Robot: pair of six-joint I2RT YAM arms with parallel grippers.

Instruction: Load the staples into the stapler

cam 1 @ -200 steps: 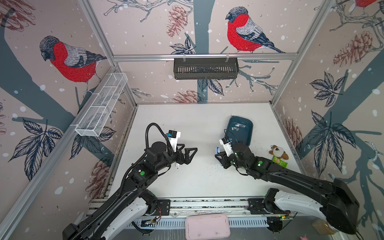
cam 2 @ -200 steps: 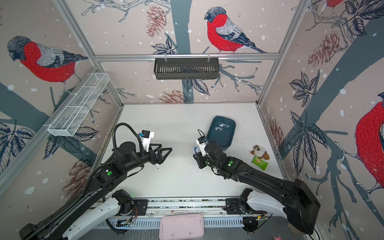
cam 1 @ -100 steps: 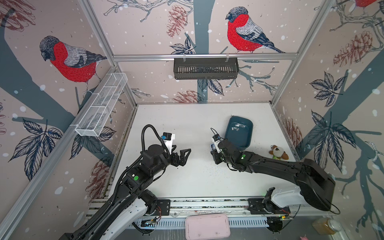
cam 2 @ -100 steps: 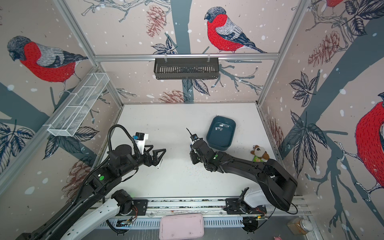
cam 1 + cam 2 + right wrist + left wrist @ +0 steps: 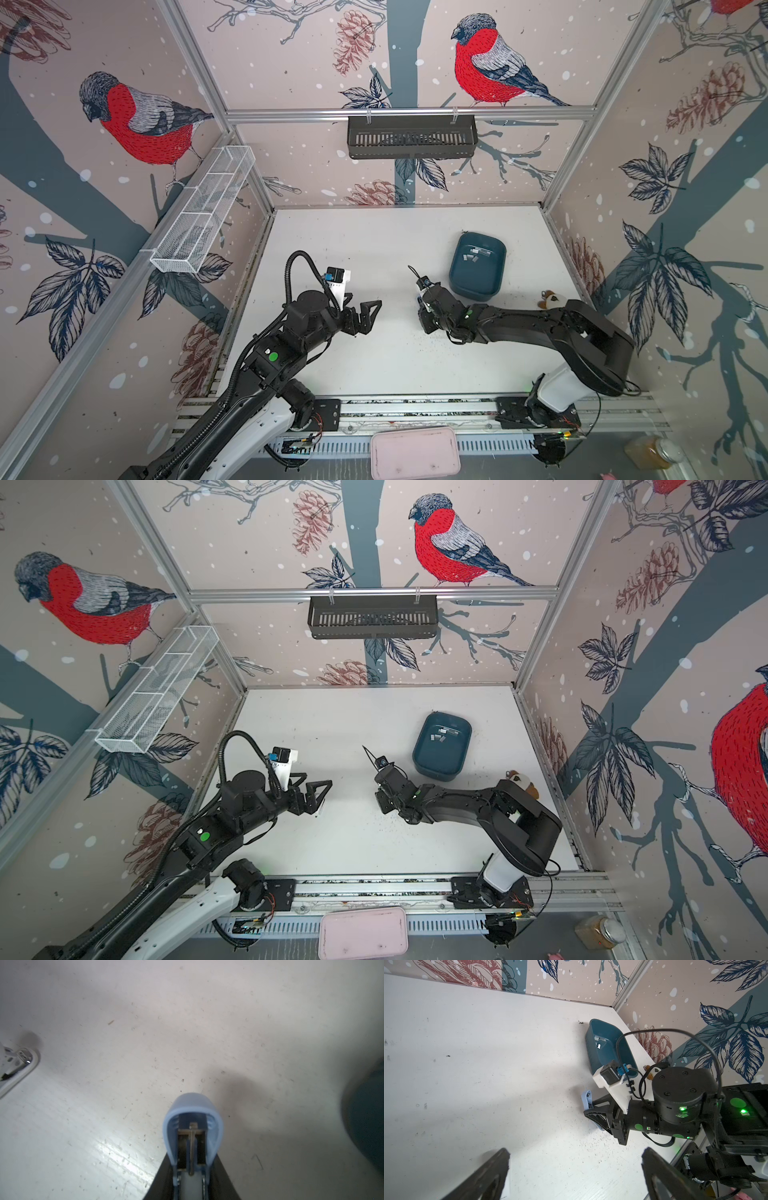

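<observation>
The right gripper lowers the light-blue stapler (image 5: 192,1118) onto the white floor (image 5: 232,1124) beside the tray next and releases it, since that floor lies close below the gripper.
My right gripper (image 5: 192,1169) is shut on the light-blue stapler (image 5: 192,1118). The stapler stands opened up, with its inner spring and metal channel showing. In the left wrist view the stapler (image 5: 587,1098) sticks out of the right gripper (image 5: 598,1113) close above the white floor. The staples (image 5: 473,255) are small silvery strips in the teal tray (image 5: 494,286), behind and to the right of that gripper; they show in both top views (image 5: 442,734). My left gripper (image 5: 365,305) hovers open and empty to the stapler's left, well above it and well clear of it.
A small plush toy (image 5: 550,297) lies right of the tray. A black wire basket (image 5: 411,137) hangs on the back wall and a white mesh shelf (image 5: 203,212) on the left wall. A pink box (image 5: 415,453) sits beyond the front rail.
The right gripper has carried the stapler a little to the left, away from the tray, and its elbow has folded. The left gripper has drawn back slightly to the left, still open.
</observation>
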